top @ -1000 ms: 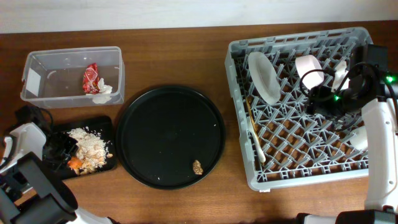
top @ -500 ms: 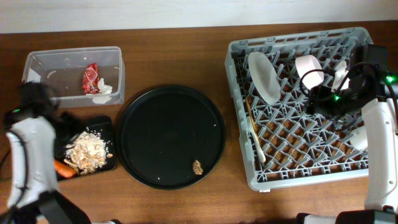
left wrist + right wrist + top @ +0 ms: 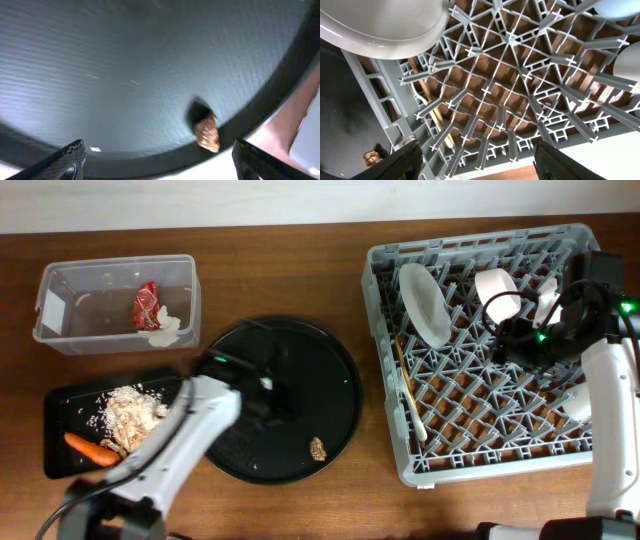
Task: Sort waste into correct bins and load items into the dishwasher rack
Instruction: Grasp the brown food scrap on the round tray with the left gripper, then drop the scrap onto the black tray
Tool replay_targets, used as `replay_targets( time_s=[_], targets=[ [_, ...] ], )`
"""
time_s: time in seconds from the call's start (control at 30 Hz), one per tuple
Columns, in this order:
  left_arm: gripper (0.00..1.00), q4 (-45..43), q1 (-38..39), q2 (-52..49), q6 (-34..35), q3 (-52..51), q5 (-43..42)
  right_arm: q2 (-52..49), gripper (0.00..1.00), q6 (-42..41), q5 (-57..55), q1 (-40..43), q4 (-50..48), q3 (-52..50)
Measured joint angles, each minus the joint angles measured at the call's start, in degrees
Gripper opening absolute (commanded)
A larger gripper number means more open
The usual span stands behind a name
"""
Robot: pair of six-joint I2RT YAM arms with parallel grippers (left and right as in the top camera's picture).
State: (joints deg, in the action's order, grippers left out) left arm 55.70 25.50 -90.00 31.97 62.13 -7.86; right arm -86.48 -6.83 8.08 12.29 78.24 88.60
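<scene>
The robot's left gripper, which is empty, will move down and to the right in the overhead view and close on the small brown lump (image 3: pixel 318 448) (image 3: pixel 206 131), which lies below it on that side.
My left gripper (image 3: pixel 266 394) hangs blurred over the round black tray (image 3: pixel 300 360), open with nothing between its fingers. In the left wrist view the left gripper (image 3: pixel 157 165) has the small brown lump (image 3: pixel 206 131) just ahead of it, a little to the right. The lump (image 3: pixel 318 448) sits near the tray's front rim. An orange carrot (image 3: pixel 90 448) and rice scraps (image 3: pixel 130 412) lie on the flat black tray (image 3: pixel 60 405). The clear tub (image 3: pixel 70 285) holds a red wrapper (image 3: pixel 146 305) and tissue (image 3: pixel 168 328). My right gripper (image 3: pixel 525 340) stands open above the dishwasher rack (image 3: pixel 480 450).
The rack holds a plate (image 3: pixel 425 302), a pale pink bowl (image 3: pixel 497 292), a white fork (image 3: pixel 547 298), chopsticks (image 3: pixel 408 395) along its left side and a white cup (image 3: pixel 575 405). In the right wrist view the rack's lattice (image 3: pixel 510 75) lies below the open right gripper (image 3: pixel 477 160).
My left gripper opened and let go of the carrot onto the flat black tray, then swung right to the round black tray. The right arm has not moved.
</scene>
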Motion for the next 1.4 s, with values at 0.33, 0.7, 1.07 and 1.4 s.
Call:
replay_targets(
  time_s=[0.33, 0.7, 1.07, 1.4],
  targets=[
    [0.89, -8.57, 14.29, -11.61, 15.30, -1.66, -5.25, 0.00, 0.75, -0.02, 0.00, 0.00, -0.02, 0.00],
    [0.25, -9.70, 14.95, -13.55, 20.92, -1.68, -2.97, 0.00, 0.75, 0.02, 0.02, 0.00, 0.00, 0.00],
    [0.08, -6.19, 7.10, -13.44, 16.57, -1.42, -2.40, 0.00, 0.75, 0.02, 0.00, 0.00, 0.00, 0.00],
    [0.09, 0.28, -26.34, 2.25, 7.34, -0.17, 5.77, 0.00, 0.75, 0.02, 0.02, 0.00, 0.00, 0.00]
  ],
)
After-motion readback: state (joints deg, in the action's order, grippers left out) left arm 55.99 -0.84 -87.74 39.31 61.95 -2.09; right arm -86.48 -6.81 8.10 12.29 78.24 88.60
